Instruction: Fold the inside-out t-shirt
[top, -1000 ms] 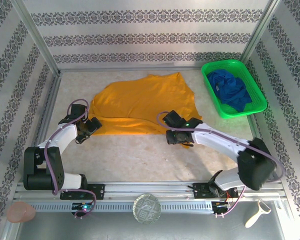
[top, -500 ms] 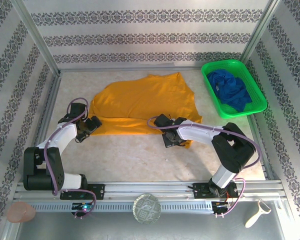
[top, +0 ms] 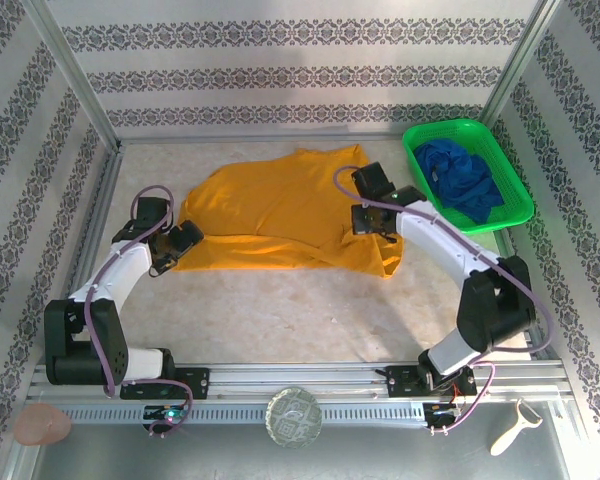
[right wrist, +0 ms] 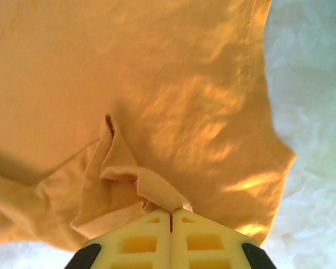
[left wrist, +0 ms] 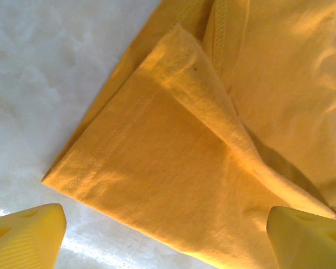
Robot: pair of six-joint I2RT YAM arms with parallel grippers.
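Observation:
My right gripper is pinching the shirt's fold, and I will draw it outward toward the shirt's edge by the green basket (right wrist: pixel 262 126) and release it, since the shirt's front corner hangs rumpled.
The inside-out t-shirt (top: pixel 280 205), mustard orange-yellow, lies spread on the table's far middle, with its right front corner hanging in a rumpled flap. My right gripper (top: pixel 368 218) is over the shirt's right side. In the right wrist view it (right wrist: pixel 171 213) is shut on a small pinched fold of the t-shirt (right wrist: pixel 157 84). My left gripper (top: pixel 183 240) stands open at the shirt's front left corner. In the left wrist view its yellow fingertips (left wrist: pixel 25 235) straddle the hemmed corner of the t-shirt (left wrist: pixel 157 168), one tip over the table and one over the cloth, without touching it.
A green basket (top: pixel 508 170) at the back right holds a dark blue garment (top: pixel 462 178), close to my right arm. Patterned walls and metal posts (top: pixel 75 75) ring the table. A round dish (top: pixel 294 416) and a peeler (top: pixel 512 428) lie on the front rail.
My right gripper closed on the shirt's front right edge and carried it back and to the right. My left gripper crept slightly back, still open.

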